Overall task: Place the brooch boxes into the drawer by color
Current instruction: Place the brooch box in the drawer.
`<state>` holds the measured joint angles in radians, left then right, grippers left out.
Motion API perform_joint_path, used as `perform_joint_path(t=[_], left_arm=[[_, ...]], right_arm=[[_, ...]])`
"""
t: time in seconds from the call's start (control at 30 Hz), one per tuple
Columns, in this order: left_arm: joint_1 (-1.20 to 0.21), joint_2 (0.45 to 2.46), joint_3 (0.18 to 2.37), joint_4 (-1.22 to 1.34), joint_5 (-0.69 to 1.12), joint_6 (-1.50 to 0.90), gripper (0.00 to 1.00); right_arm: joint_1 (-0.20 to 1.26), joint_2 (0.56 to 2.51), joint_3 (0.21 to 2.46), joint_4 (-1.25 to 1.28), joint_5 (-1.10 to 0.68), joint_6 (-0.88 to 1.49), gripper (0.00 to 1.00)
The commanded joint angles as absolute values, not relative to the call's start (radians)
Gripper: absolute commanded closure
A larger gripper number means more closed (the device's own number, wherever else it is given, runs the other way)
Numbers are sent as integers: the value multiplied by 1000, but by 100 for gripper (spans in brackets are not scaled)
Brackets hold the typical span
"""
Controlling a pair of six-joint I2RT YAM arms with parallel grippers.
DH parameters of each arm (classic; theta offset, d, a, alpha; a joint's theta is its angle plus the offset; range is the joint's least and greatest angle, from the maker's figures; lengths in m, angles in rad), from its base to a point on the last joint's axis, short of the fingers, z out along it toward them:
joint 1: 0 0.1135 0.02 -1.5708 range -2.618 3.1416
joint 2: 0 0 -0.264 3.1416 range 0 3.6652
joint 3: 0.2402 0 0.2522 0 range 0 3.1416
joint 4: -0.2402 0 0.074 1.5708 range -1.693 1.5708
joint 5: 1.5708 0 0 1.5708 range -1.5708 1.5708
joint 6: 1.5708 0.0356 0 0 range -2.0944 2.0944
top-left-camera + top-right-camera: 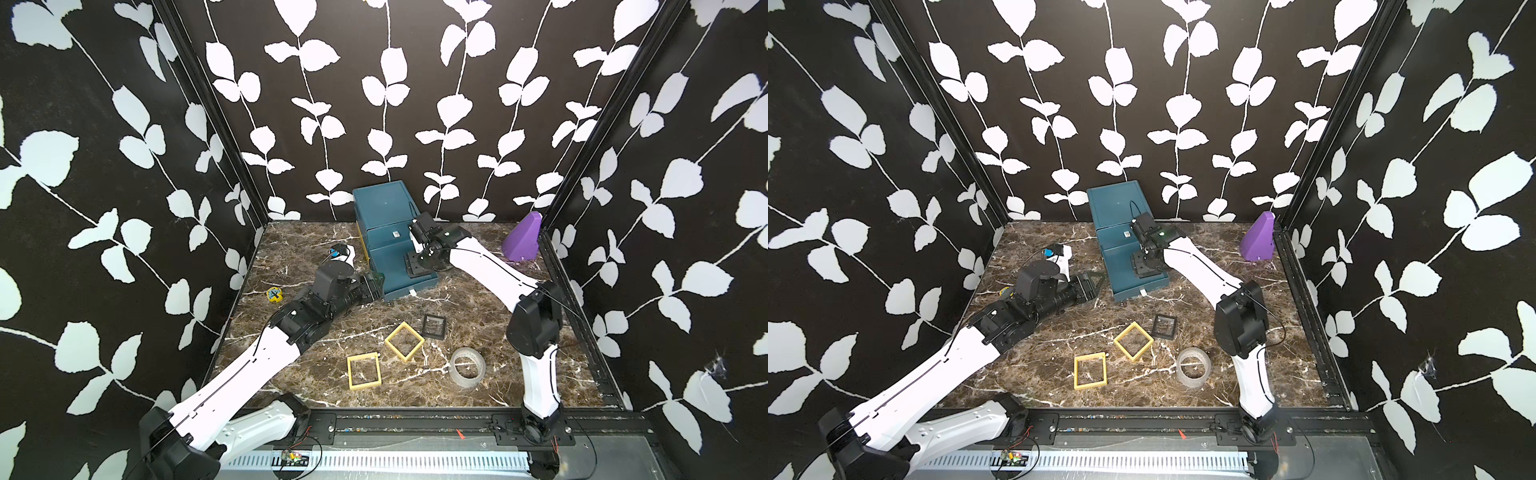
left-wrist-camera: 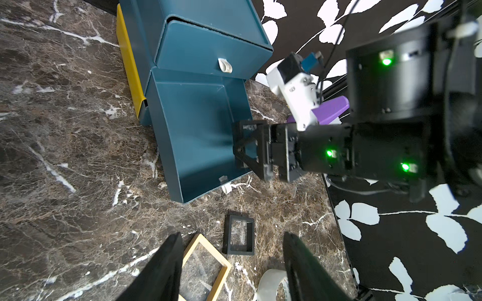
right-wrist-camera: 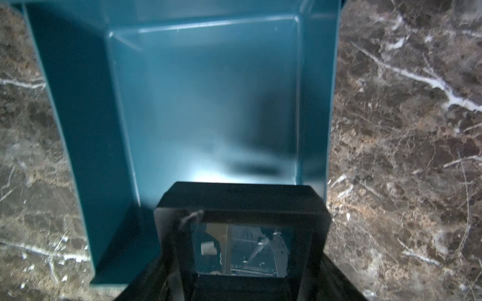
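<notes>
Next, my right gripper brings the small black box down to the bare bottom of the open drawer (image 1: 392,267) (image 3: 213,125) below, between its sides, and releases it there.
The teal drawer chest (image 1: 384,208) stands at the back with a lower drawer (image 1: 392,266) pulled out; its bare floor (image 2: 198,130) shows. My right gripper (image 1: 417,266) hangs over that open drawer's right side, shut on a small black brooch box (image 3: 240,200). A second black box (image 1: 434,327) and two yellow boxes (image 1: 404,340) (image 1: 364,370) lie on the marble in front. My left gripper (image 1: 376,284) hovers left of the drawer's front, open and empty. In the left wrist view its fingertips (image 2: 178,237) flank the black box (image 2: 239,250) lying on the table.
A clear tape roll (image 1: 467,368) sits to the right of the yellow boxes. A purple wedge (image 1: 523,237) leans in the back right corner. A small yellow object (image 1: 274,294) lies at the left wall. Patterned walls close off three sides.
</notes>
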<state>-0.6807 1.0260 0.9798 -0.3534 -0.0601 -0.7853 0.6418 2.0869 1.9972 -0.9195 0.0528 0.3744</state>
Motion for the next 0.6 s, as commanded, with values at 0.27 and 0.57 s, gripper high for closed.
perform_joint_path(t=[0.27, 0.57], left_arm=[[-676, 1010, 982, -355, -36, -782, 41], [-676, 1022, 994, -359, -20, -776, 40]], right_arm=[[653, 2171, 2079, -1000, 111, 376, 37], [657, 2241, 2141, -1031, 102, 379, 21]])
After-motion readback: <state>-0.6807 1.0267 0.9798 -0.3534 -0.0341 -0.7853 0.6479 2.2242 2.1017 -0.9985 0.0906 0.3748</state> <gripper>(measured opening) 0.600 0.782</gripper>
